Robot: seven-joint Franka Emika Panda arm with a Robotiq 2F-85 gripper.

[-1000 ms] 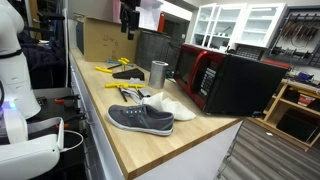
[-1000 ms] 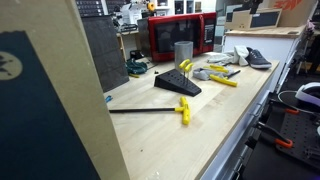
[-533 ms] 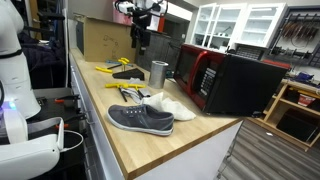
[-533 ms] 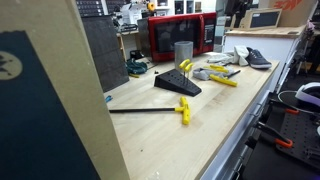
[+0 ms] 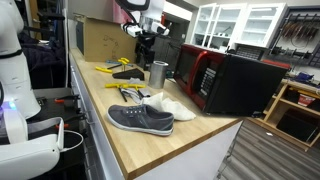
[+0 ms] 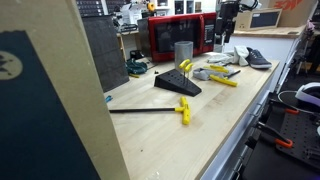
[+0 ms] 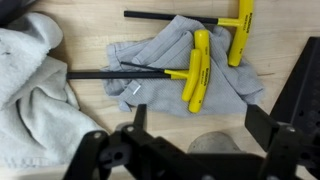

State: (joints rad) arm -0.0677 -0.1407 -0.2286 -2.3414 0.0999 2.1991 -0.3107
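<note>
The yellow handle with the thin shaft [image 7: 191,85] is already below my gripper, between its open fingers in the wrist view, so I will lower my gripper onto it next.
My gripper [image 7: 200,115] is open and empty, hovering above the wooden bench. Below it lie three yellow T-handle hex keys [image 7: 197,70] on a grey cloth [image 7: 165,60]. A grey rounded thing [image 7: 210,143] shows between the fingers, partly hidden by the gripper body. In an exterior view the gripper [image 5: 145,57] hangs above the yellow tools [image 5: 122,88], just beside a metal cup [image 5: 158,72]. It also shows in an exterior view [image 6: 225,38] at the far end of the bench.
A grey shoe [image 5: 140,118] and a white cloth [image 5: 172,106] lie near the bench's front. A red and black microwave [image 5: 228,80] stands beside them. A cardboard box [image 5: 100,38] is at the back. A long hex key [image 6: 150,110] and a black wedge [image 6: 178,84] lie apart.
The arm has come down from the top of both exterior views and now hangs lower over the yellow tools beside the cup. Nothing on the bench has moved.
</note>
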